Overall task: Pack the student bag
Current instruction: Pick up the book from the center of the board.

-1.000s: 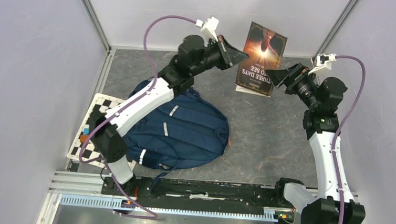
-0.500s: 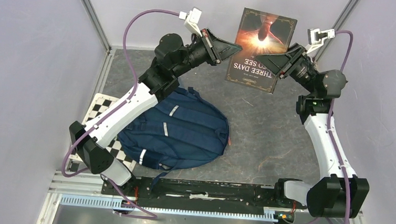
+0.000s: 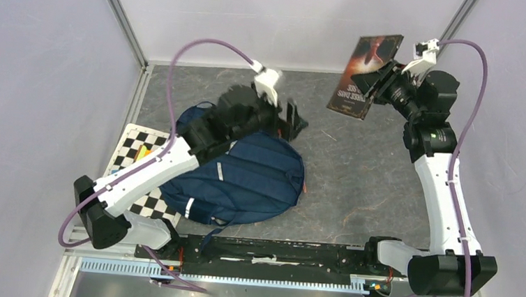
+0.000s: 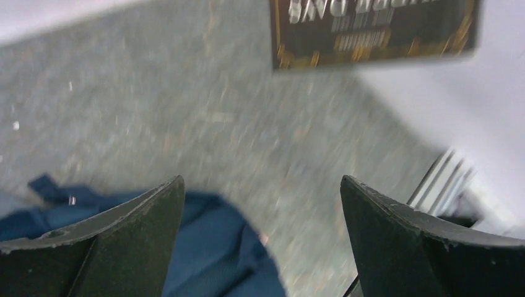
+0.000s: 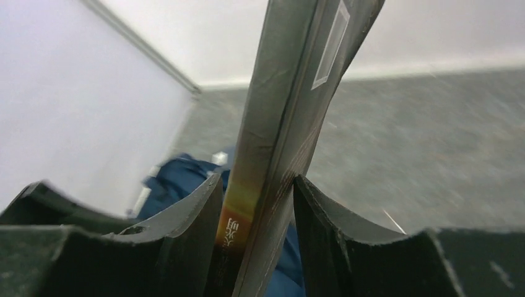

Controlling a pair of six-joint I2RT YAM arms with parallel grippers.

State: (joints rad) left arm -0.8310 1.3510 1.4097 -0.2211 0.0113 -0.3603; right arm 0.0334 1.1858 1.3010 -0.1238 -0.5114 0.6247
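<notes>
The bag is lying flat, so my left gripper will next lower its open fingers back onto the bag's top handle fabric (image 3: 294, 174), which is below and back of the gripper.
The student bag (image 3: 244, 179), navy with grey stripes, lies flat on the grey floor at centre left. My left gripper (image 3: 297, 123) hovers open over its far right edge, nothing between the fingers; in the left wrist view the gripper (image 4: 261, 180) frames blue bag fabric (image 4: 204, 247) and floor. A dark book (image 3: 365, 75) hangs in the air at the back right, with my right gripper (image 3: 378, 80) shut on its edge. The right wrist view shows the book (image 5: 291, 111) upright and pinched between both fingers of the gripper (image 5: 257, 179), the bag (image 5: 179, 179) behind.
A checkerboard mat (image 3: 128, 156) lies partly under the bag's left side. Pale walls with metal corner posts (image 3: 122, 20) enclose the floor. A black rail (image 3: 267, 250) runs along the near edge between the arm bases.
The left gripper has let go of the book, opened, and swung down over the bag. The right gripper has closed on the book and carried it right, turning it more edge-on.
</notes>
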